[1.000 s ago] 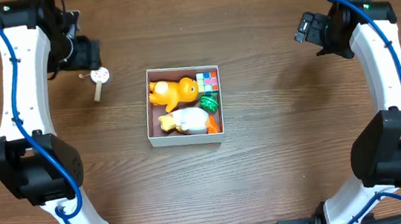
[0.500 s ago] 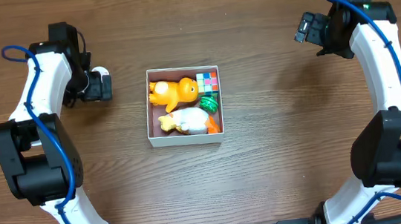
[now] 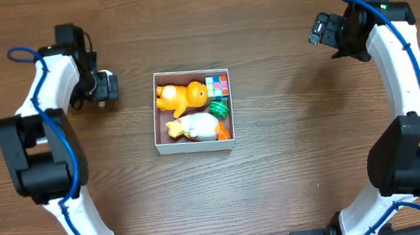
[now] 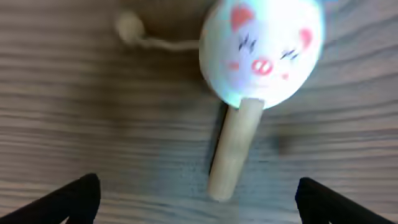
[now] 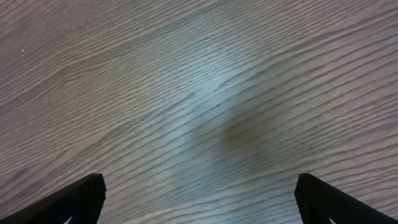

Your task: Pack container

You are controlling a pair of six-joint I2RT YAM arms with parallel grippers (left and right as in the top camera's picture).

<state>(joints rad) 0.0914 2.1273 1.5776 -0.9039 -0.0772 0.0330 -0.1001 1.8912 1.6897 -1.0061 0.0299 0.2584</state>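
Observation:
My left gripper's open fingers are beside only the handle's loose end. I will move it down and outward to close on the handle's neck (image 4: 246, 116) beside the pig-face head.
The container (image 3: 194, 147), a shallow white-walled square box, sits mid-table. It holds an orange toy animal (image 3: 180, 95), a white toy (image 3: 194, 126), a colourful cube (image 3: 217, 84) and a small green piece (image 3: 219, 109). My left gripper (image 3: 104, 88) hovers left of the box, open, and covers a toy in the overhead view. The left wrist view shows that toy: a white round pig-face rattle (image 4: 261, 53) with a wooden handle (image 4: 235, 149) lying on the table, the handle between my open left fingers (image 4: 196, 202). My right gripper (image 3: 324, 29) is open and empty over bare wood (image 5: 199, 199).
A small bead on a string (image 4: 129, 27) trails from the rattle's head. The wooden table (image 3: 293, 163) surrounds the box on all sides. Both arm bases stand at the front corners.
My left arm has swung in and come down over the pig rattle, which showed in the overhead view one second ago and is now covered. The right arm has not moved.

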